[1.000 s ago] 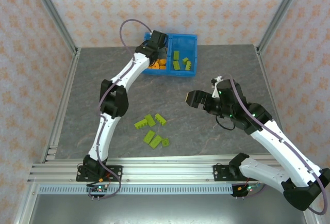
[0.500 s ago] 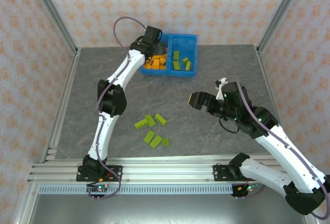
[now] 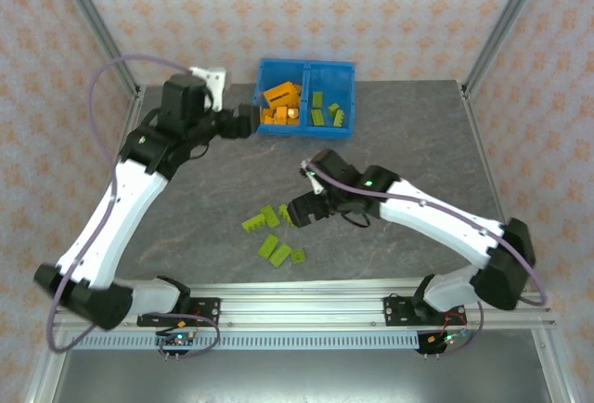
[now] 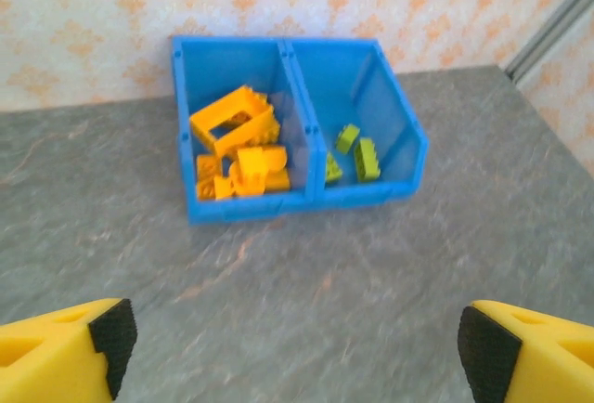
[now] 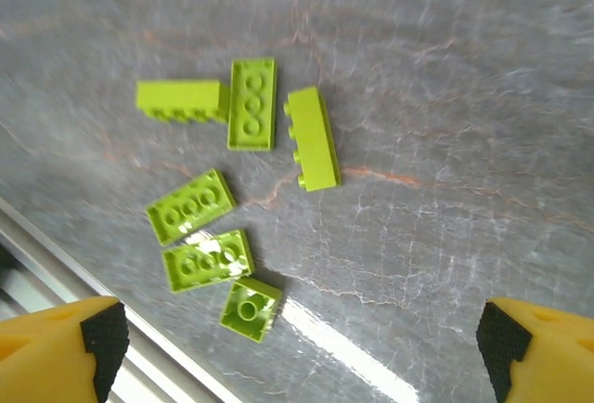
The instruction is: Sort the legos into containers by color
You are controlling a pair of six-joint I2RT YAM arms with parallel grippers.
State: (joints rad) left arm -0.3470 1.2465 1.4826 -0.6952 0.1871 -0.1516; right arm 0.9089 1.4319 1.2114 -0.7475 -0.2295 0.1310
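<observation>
Next, my right gripper lowers open toward the loose legos and closes around the nearest lime green brick (image 3: 285,213), since that brick lies below its fingers.
The blue bin (image 3: 318,131) stands at the back of the table with its two containers side by side. Orange legos (image 3: 279,109) lie in the left one, green legos (image 3: 330,112) in the right. In the left wrist view the bin (image 4: 306,203) holds the orange pile (image 4: 238,149) and a few green bricks (image 4: 358,157). My left gripper (image 3: 246,122) hovers open and empty just left of the bin's front, its jaws (image 4: 299,347) wide apart. Several loose green legos (image 3: 275,251) lie on the table. My right gripper (image 3: 303,210) hangs open just right of them, over the bricks (image 5: 253,104).
An aluminium rail (image 3: 297,296) runs along the near table edge, close to the loose bricks, and shows in the right wrist view (image 5: 56,264). Metal frame posts (image 3: 97,22) and patterned walls enclose the grey table (image 3: 408,134).
My left arm has drawn back leftward from above the orange compartment and its jaws have opened. My right arm has swung left and down over the loose green bricks.
</observation>
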